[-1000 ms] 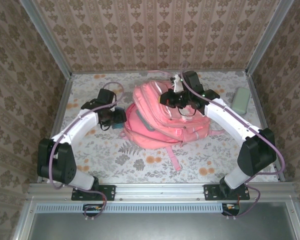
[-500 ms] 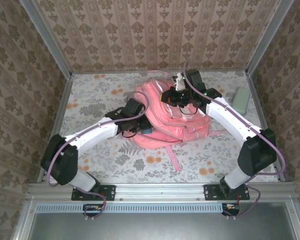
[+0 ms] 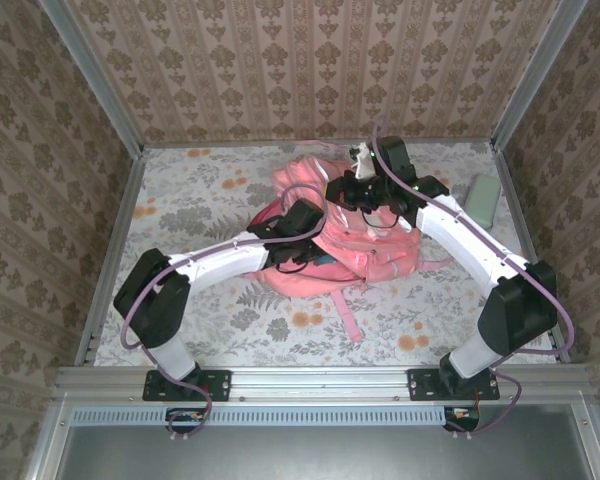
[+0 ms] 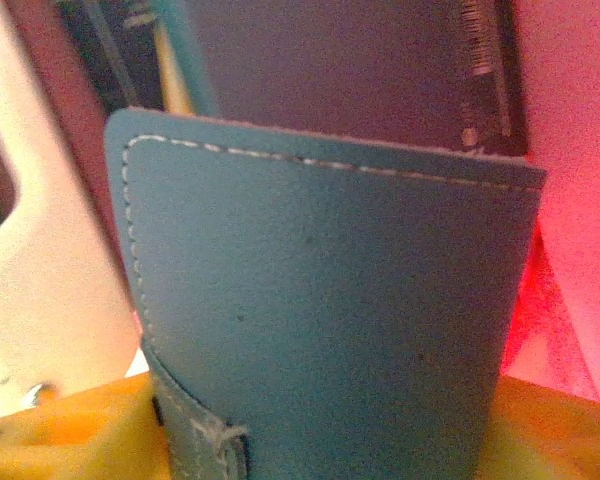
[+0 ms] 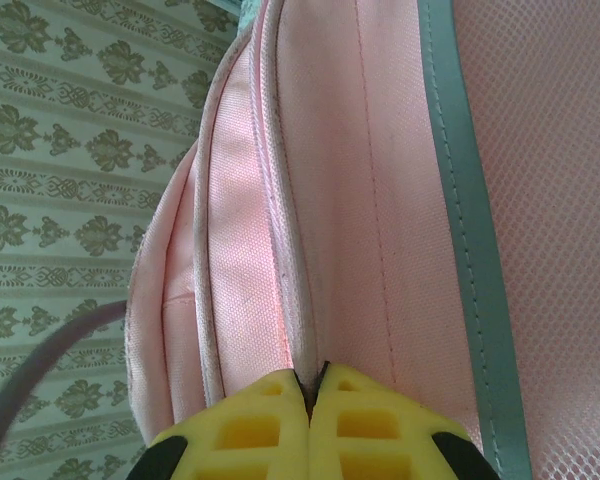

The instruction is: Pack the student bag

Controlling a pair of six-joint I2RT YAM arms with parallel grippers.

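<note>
The blue case already stands inside the bag. My right gripper should next carry the fold of the pink fabric down and back toward the bag's opening [image 3: 325, 261] and let it go.
The student bag [image 3: 380, 255], pink, lies in the middle of the floral table. My right gripper [image 3: 358, 190] is at its far top side. In the right wrist view its yellow fingers [image 5: 313, 385] are shut on a fold of the bag's pink fabric [image 5: 330, 150] beside a seam. My left gripper [image 3: 315, 255] reaches into the bag's left side. Between its yellow fingers [image 4: 70, 435] stands a blue stitched case [image 4: 320, 310], which touches both of them. A dark, flat item with print on it, like a book [image 4: 360, 60], shows beyond the case, and pink fabric [image 4: 570, 250] to its right.
A pale green case [image 3: 481, 198] lies near the table's right edge. One pink strap [image 3: 345, 315] trails from the bag toward the front. Patterned walls and metal posts close in the table on three sides.
My left arm has swung right from the table's left side, carrying the blue case up to and into the bag. My right gripper has kept its hold and shifted slightly back.
</note>
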